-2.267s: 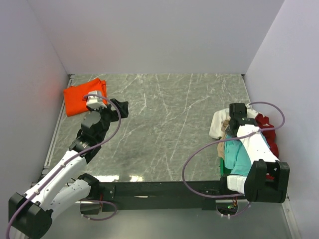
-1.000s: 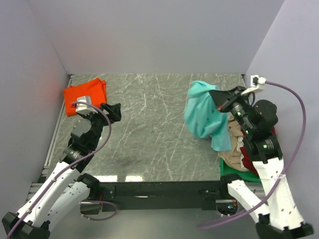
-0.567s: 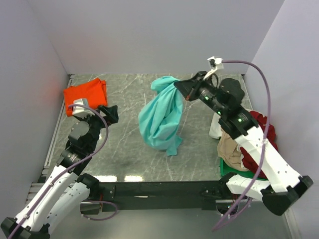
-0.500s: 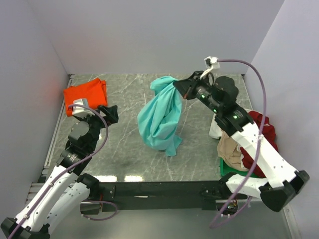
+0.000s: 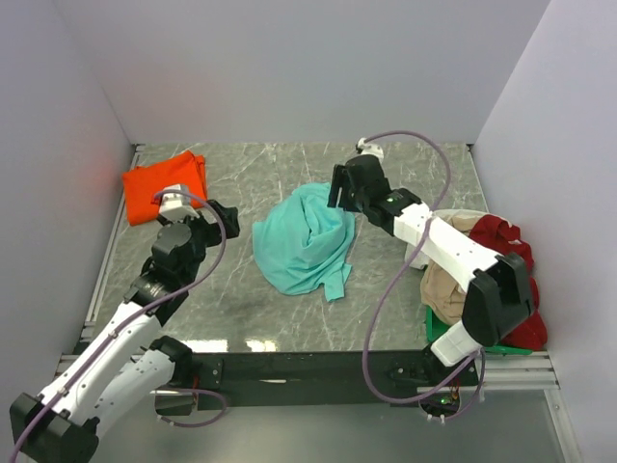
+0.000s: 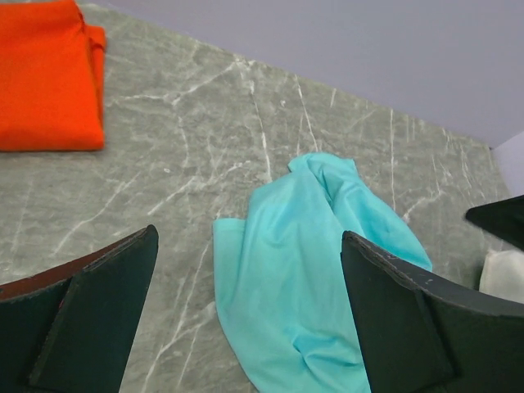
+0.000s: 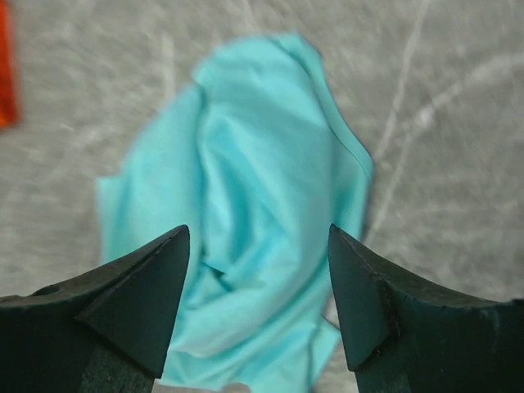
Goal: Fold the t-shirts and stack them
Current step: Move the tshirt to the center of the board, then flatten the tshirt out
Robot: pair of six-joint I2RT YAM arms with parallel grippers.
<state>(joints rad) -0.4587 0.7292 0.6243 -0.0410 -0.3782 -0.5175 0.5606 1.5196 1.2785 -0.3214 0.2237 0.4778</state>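
Note:
The raised fold along the teal t-shirt's (image 5: 339, 226) (image 7: 293, 255) pile-side edge lies below my right gripper. That gripper lowers open fingers astride the fold next, where the cloth bunches up.
A teal t-shirt (image 5: 304, 241) lies crumpled in the middle of the marble table, also seen in the left wrist view (image 6: 311, 270) and the right wrist view (image 7: 262, 205). My right gripper (image 5: 336, 191) hovers over its far right edge, open (image 7: 258, 233), holding nothing. A folded orange t-shirt (image 5: 164, 183) rests at the far left corner (image 6: 45, 78). My left gripper (image 5: 228, 214) is open (image 6: 247, 237) between the orange and teal shirts, touching neither. Beige (image 5: 451, 282) and dark red (image 5: 506, 241) t-shirts are piled at the right.
Grey walls close in the table on the left, back and right. A metal rail (image 5: 106, 265) runs along the left edge. The right arm's purple cable (image 5: 386, 289) loops over the table's front right. A white cloth (image 6: 501, 274) shows at the pile's edge.
My right gripper swung the teal shirt from the right pile to the table's middle, lowered, then opened and let it go. The shirt now lies heaped. The left arm barely moved.

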